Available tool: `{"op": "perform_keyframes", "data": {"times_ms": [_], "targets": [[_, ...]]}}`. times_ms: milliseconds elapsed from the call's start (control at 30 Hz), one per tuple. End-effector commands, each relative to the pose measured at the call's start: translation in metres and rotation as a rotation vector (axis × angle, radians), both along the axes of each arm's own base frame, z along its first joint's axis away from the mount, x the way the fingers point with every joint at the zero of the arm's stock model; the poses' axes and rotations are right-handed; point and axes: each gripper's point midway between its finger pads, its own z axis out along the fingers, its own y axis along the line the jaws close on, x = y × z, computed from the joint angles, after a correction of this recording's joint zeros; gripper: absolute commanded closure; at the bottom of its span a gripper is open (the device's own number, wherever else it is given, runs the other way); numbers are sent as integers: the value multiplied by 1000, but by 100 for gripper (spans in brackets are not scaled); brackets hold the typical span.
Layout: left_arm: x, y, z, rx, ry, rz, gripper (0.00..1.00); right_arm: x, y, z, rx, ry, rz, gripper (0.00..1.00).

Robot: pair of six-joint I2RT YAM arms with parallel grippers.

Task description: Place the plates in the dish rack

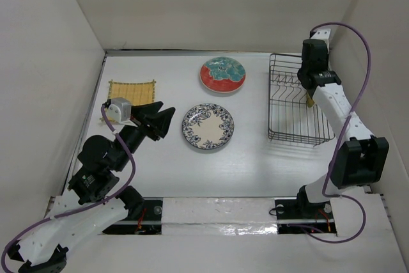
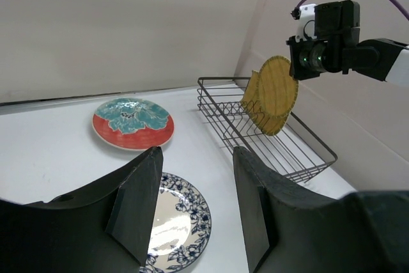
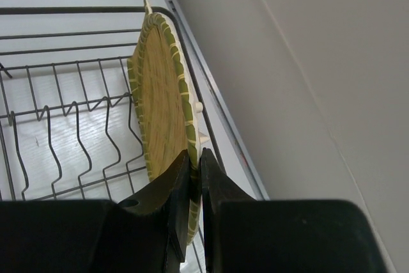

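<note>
I should move my right gripper away from the side and put the plate down into the rack's wires (image 1: 304, 99) (image 3: 132, 148), because the second yellow plate stands close beside it.
The black wire dish rack (image 1: 295, 119) stands at the right, also in the left wrist view (image 2: 281, 151), but at the left in the right wrist view (image 3: 64, 132). My right gripper (image 3: 195, 158) is shut on the rim of a round yellow woven plate (image 3: 160, 107), holding it on edge above the rack's far right side (image 2: 276, 91). A second yellow plate (image 2: 250, 97) stands partly hidden behind it. The red-rimmed teal plate (image 1: 222, 75), the blue-and-white floral plate (image 1: 208, 126) and the square yellow plate (image 1: 132, 90) lie flat on the table. My left gripper (image 1: 165, 113) is open and empty, left of the floral plate (image 2: 182, 222).
White walls enclose the table on three sides; the right wall runs close along the rack (image 3: 307, 94). The right arm's purple cable (image 1: 361, 81) loops beside the rack. The red plate shows beyond my left fingers (image 2: 133, 123).
</note>
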Motion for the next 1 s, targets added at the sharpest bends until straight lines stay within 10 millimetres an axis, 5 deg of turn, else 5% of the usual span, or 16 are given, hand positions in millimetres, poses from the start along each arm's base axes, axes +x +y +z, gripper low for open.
{"op": "perform_keyframes", "data": {"times_ms": [0,333,600,967], "targets": [[1,-1,11,-31,-36,-2,55,19,5,20,1,-70,45,100],[2,-2,10,-27,-35,-4,55,21,-8,12,-80,-28,-21,100],[2,-4,9,-25,-30,-9,55,16,2,39,-57,-158,5,100],[4,-7,6,-16,-21,-10,55,29,7,-4,19,-106,42,100]]}}
